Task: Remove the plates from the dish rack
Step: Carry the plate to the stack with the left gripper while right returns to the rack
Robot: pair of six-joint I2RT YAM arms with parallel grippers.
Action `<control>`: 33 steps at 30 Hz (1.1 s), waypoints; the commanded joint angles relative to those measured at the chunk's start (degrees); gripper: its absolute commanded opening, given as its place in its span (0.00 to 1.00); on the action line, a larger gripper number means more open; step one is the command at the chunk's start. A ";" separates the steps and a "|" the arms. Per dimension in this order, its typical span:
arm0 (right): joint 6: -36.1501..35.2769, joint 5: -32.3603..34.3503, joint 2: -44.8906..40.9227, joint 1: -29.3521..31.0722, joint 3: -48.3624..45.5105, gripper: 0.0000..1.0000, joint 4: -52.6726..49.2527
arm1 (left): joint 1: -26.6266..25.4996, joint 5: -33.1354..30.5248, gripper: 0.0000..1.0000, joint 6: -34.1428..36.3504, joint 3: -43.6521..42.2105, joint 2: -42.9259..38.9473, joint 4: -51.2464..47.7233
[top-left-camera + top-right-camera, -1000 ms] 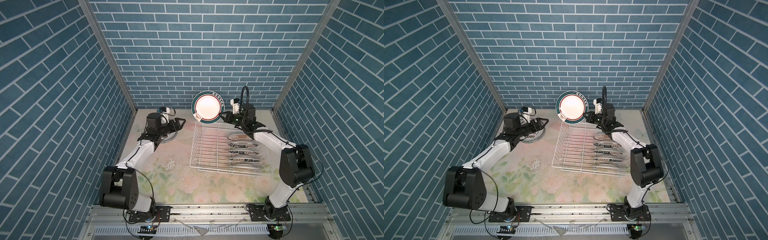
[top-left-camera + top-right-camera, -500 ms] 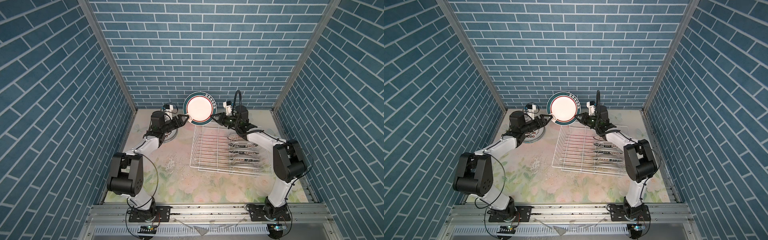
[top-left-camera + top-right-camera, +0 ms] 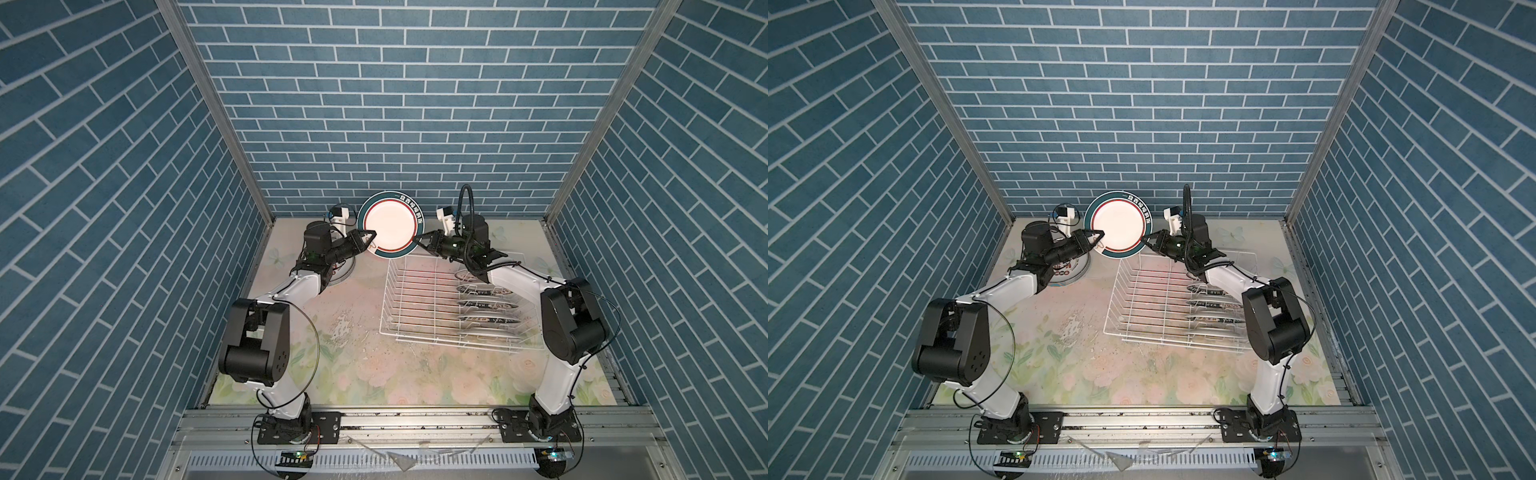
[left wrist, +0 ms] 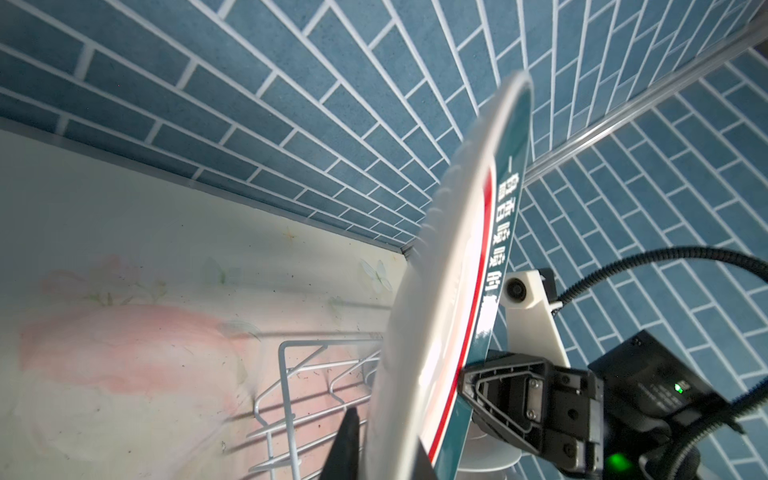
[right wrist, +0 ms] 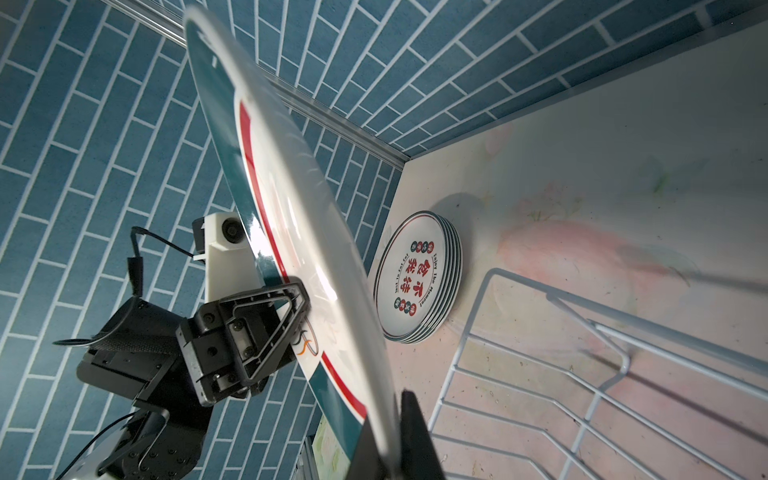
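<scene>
The plate in my left gripper needs to swing over the stack of plates next. It should then go lower and tilt flat for release, since the stacked plates lie flat there.
A white plate (image 3: 390,226) with a dark green lettered rim and a red ring hangs upright in the air behind the dish rack (image 3: 436,338), in both top views (image 3: 1116,226). My left gripper (image 3: 368,239) is shut on its left rim and my right gripper (image 3: 419,241) on its right rim. In the left wrist view the plate (image 4: 457,291) runs edge-on between my left gripper's (image 4: 386,457) jaws. The right wrist view shows the same grip by my right gripper (image 5: 386,449). Several plates (image 3: 486,305) stand in the rack's right half.
A stack of plates with red characters (image 5: 415,278) (image 3: 1069,272) lies on the floral table at the back left, partly under my left arm. The rack's left half holds only bare tines. Blue brick walls close in the back and both sides.
My right gripper carried the plate leftward, away from above the rack. My left arm moved level, reached the plate's left rim and shut on it.
</scene>
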 commanded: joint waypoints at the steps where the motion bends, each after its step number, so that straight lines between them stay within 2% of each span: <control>1: -1.20 -2.96 0.26 0.42 4.72 0.01 4.15 | -0.04 0.72 0.08 0.83 1.07 -1.30 -2.32; 3: -2.38 -2.95 0.40 0.40 5.42 0.10 3.44 | 0.47 0.94 0.03 0.70 0.78 -1.93 -3.31; 4: -3.32 -2.98 0.53 0.38 6.13 0.17 1.98 | 1.06 1.08 0.01 0.50 0.50 -2.35 -3.77; 8: -7.44 -2.48 0.39 0.37 8.07 0.24 -2.30 | 4.58 1.82 0.00 0.01 -0.71 -4.67 -6.27; 10: -10.74 -1.50 0.24 0.38 9.67 0.30 -7.15 | 7.18 1.55 0.00 -0.02 -1.28 -6.11 -8.58; 14: -23.50 8.90 -1.87 0.38 13.60 0.37 -25.48 | 13.59 1.31 0.00 0.17 -2.15 -8.08 -14.24; 16: -30.57 17.38 -3.57 0.46 15.27 0.39 -34.59 | 17.19 -0.89 0.00 1.62 -2.43 -9.16 -19.45; 19: -36.34 26.67 -7.00 0.38 14.37 0.40 -40.94 | 21.60 -3.63 0.00 3.59 -1.79 -9.29 -26.64; 24: -41.32 36.75 -12.21 0.34 11.84 0.42 -46.20 | 25.00 -4.75 0.00 5.83 1.04 -5.22 -32.66; 28: -42.57 40.32 -15.93 -0.15 9.19 0.43 -47.27 | 26.24 -3.75 0.00 5.15 2.56 -0.78 -32.59; 33: -43.05 41.44 -17.22 -0.24 7.73 0.44 -48.92 | 26.59 -3.44 0.02 4.56 4.67 4.13 -33.20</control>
